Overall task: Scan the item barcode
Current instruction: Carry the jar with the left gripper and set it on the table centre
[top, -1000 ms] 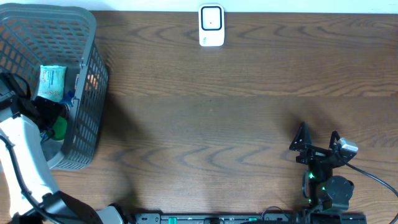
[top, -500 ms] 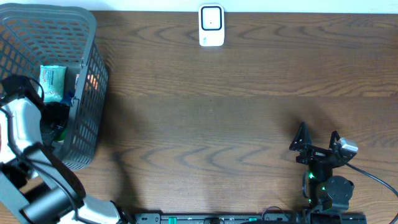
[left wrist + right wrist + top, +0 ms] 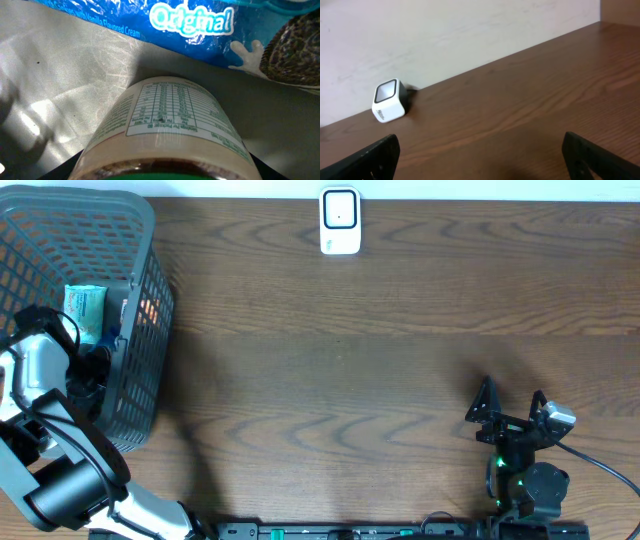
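Next, my left gripper lifts the bottle (image 3: 170,125) over the basket's side and lowers to release it on the clear part of the table in front of the scanner.
My left gripper (image 3: 88,375) is down inside the grey basket (image 3: 140,240) at the table's left end. In the left wrist view a bottle (image 3: 170,125) with a white nutrition label and a green cap lies between its jaws, and the dark fingers press against both of its sides. My left gripper (image 3: 162,172) is shut on this bottle. The white barcode scanner (image 3: 340,222) stands at the far edge of the table, and the same scanner (image 3: 389,100) shows in the right wrist view. My right gripper (image 3: 510,408) rests open at the near right, nothing between its fingers (image 3: 375,157).
A blue cookie packet (image 3: 200,25) lies just beyond the bottle on the basket floor. A pale teal packet (image 3: 85,310) lies further back in the basket. The basket's mesh walls surround my left arm. Brown wooden table (image 3: 380,380) stretches between basket and right arm.
My left arm has sunk deeper into the basket and its jaws have narrowed onto the bottle. The right arm has not moved.
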Controlling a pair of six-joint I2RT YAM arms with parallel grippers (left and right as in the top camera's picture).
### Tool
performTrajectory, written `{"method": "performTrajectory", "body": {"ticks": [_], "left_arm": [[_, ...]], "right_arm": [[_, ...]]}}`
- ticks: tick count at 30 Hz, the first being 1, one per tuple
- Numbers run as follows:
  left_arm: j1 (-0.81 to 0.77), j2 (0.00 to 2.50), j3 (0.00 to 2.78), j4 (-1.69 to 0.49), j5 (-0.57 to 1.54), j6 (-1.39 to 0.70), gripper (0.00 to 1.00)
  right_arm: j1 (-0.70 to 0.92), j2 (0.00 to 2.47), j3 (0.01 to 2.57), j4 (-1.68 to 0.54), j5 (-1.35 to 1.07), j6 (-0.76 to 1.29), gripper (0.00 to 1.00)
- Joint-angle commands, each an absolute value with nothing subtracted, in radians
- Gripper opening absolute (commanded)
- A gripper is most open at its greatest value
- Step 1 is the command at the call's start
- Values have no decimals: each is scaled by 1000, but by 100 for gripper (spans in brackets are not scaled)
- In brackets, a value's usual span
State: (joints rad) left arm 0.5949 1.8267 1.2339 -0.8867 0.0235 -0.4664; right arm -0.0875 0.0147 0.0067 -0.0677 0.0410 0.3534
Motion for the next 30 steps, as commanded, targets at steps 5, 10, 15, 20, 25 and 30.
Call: {"method": "performTrajectory", "body": {"ticks": [5, 10, 15, 20, 25, 30], "left_arm": [[600, 1735, 1326, -974, 15, -445, 61], [600, 1579, 1513, -1093, 16, -445, 61], [578, 1386, 1674, -1161, 108, -442, 61], [429, 1219, 1686, -1071, 297, -482, 61], [66, 1215, 1673, -1027, 295, -495, 62], [-283, 1356, 1645, -1004, 165, -499, 62]], "right_arm": [[-94, 9, 6, -71, 47, 359, 99], [-94, 9, 6, -71, 47, 359, 99], [-94, 9, 6, -71, 47, 359, 99], [-94, 9, 6, -71, 47, 359, 99], [-94, 9, 6, -71, 47, 359, 99], [-94, 9, 6, -71, 47, 359, 99]]}}
